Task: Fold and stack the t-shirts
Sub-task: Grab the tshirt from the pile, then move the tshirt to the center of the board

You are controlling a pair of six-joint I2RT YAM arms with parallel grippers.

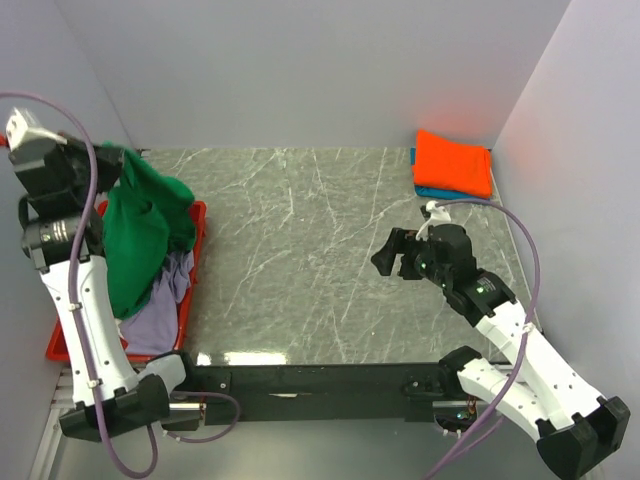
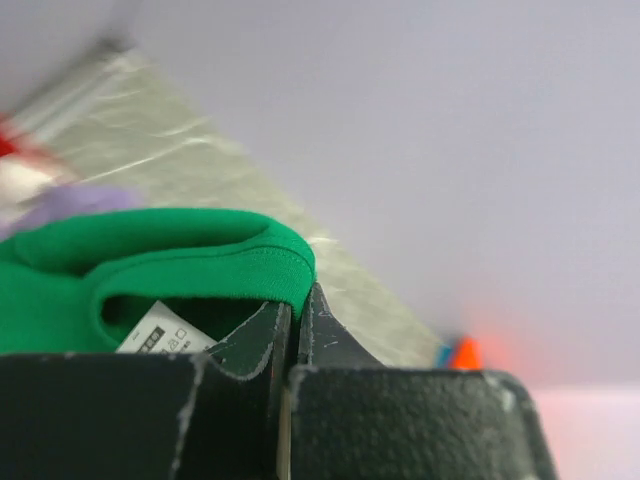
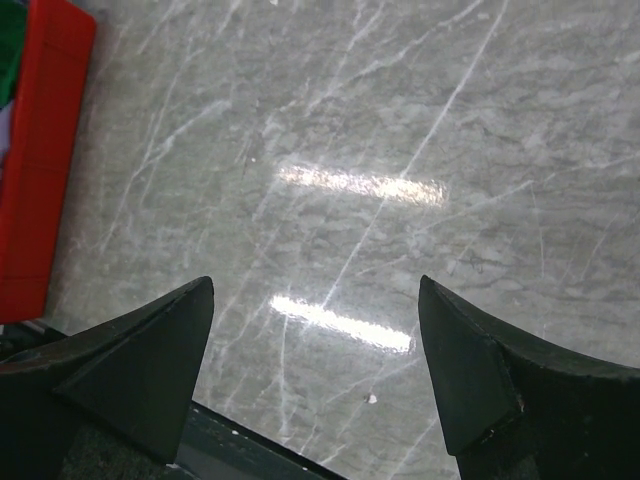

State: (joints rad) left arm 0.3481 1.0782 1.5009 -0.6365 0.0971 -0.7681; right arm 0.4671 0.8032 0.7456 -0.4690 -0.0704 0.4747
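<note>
My left gripper swings the green t-shirt across the empty marble table toward my right gripper next, then back and down beside the tray.
My left gripper (image 1: 100, 152) is shut on the collar of the bright green t-shirt (image 1: 140, 235) and holds it up high, so the cloth hangs down over the red tray (image 1: 196, 255). In the left wrist view the green collar (image 2: 200, 260) with its white label is pinched between my fingertips (image 2: 297, 305). A lavender t-shirt (image 1: 160, 310) lies in the tray under it. An orange t-shirt (image 1: 455, 162) lies folded on a blue one (image 1: 432, 192) at the back right corner. My right gripper (image 1: 388, 255) is open and empty above the bare table, as the right wrist view (image 3: 315, 290) shows.
The marble table top (image 1: 310, 250) lies between the tray and the folded pile. Grey walls close the left, back and right sides. The red tray's edge (image 3: 40, 170) shows at the left of the right wrist view. A black rail (image 1: 320, 380) runs along the near edge.
</note>
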